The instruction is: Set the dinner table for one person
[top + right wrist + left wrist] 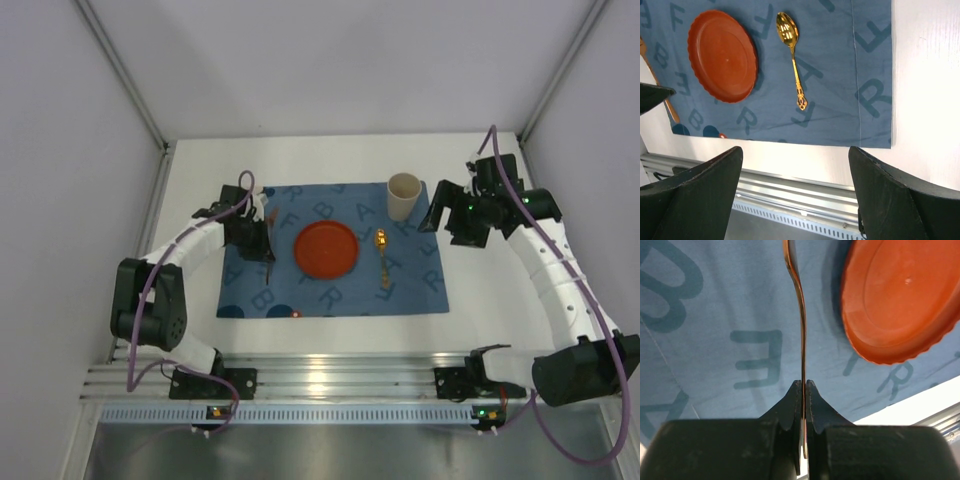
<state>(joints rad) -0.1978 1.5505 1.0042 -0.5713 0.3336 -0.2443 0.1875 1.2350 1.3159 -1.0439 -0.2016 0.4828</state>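
My left gripper will next move the gold utensil down onto the empty part of the mat beside the orange plate, and then it will open.
The white dinner table carries a blue letter-printed placemat. An orange plate lies at the mat's middle, a gold spoon lies right of it, and a beige cup stands at the mat's far right corner. My left gripper is left of the plate, shut on a thin copper-coloured utensil seen edge-on over the mat. The plate is just to its right. My right gripper is open and empty, raised right of the cup. The right wrist view shows the plate and the spoon.
An aluminium rail with the arm bases runs along the near edge. Grey enclosure walls stand on the left, right and back. Bare white tabletop lies right of the mat.
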